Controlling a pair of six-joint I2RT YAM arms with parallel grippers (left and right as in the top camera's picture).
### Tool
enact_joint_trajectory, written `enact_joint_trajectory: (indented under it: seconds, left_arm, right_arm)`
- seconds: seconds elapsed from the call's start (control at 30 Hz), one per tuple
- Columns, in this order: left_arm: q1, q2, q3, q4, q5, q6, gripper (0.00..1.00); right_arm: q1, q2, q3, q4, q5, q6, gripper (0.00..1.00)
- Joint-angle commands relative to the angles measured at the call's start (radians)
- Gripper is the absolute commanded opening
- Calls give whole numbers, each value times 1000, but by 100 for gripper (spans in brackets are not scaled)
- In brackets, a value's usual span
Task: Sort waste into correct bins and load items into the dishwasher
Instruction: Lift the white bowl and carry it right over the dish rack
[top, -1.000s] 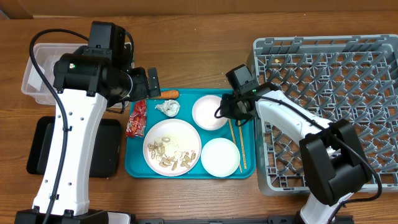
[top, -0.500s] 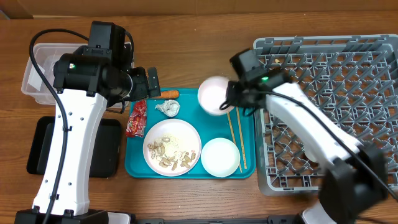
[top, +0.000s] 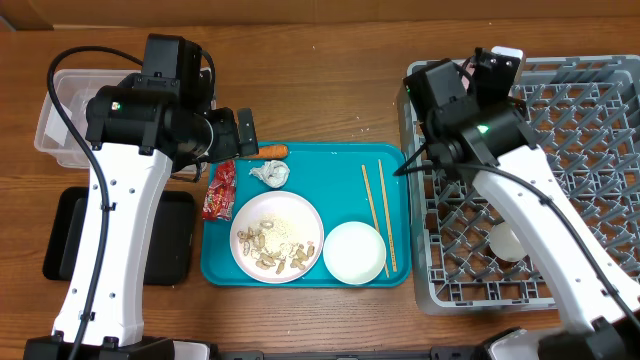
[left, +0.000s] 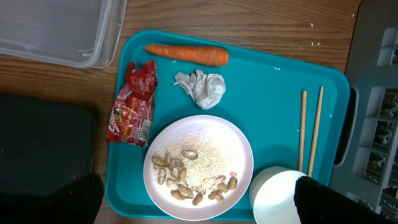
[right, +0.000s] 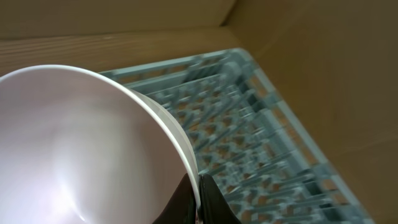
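Observation:
The white bowl hangs high above the pegs, so the right gripper should next go down toward the pegs at the rack's far end and let go of the bowl's rim.
My right gripper (top: 497, 62) is shut on the rim of a small white bowl (right: 81, 143) and holds it tilted over the far left corner of the grey dish rack (top: 560, 150); the pinch shows in the right wrist view (right: 199, 186). My left gripper (top: 243, 135) is open and empty, hovering above the teal tray (top: 340, 170). On the tray lie the carrot (left: 186, 54), red wrapper (left: 132, 112), tissue (left: 200, 87), plate (left: 198, 186) with shell scraps and crumbs, the second bowl (left: 277, 196) and the chopsticks (left: 311, 134).
The clear tub (top: 65, 120) stands at the far left, with the black tray (top: 60, 235) in front of it. A white round object (top: 505, 242) lies in the rack's front part. The rack's pegs stand upright under the held bowl.
My right gripper lifted the bowl off the teal tray and carried it right and back, over the rack's far left corner. The left arm has not moved.

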Motion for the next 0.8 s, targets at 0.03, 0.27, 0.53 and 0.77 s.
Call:
enact_joint_trajectory:
  seconds: [0.03,0.27,0.53,0.77]
  left_arm:
    - [4,-5,17,0,-3,-9,100]
    - [4,-5,17,0,-3,-10,100]
    - [4,-5,17,0,-3,-9,100]
    - [4,-5,17,0,-3,-10,100]
  right_arm:
    - [1,60,3,-4,285,-1,4]
    - [-4,163,3,172,430,-240,4]
    - [-61,209,-2,188,289,-365,4]
    - [-123,213,-9,208,176,-369,4]
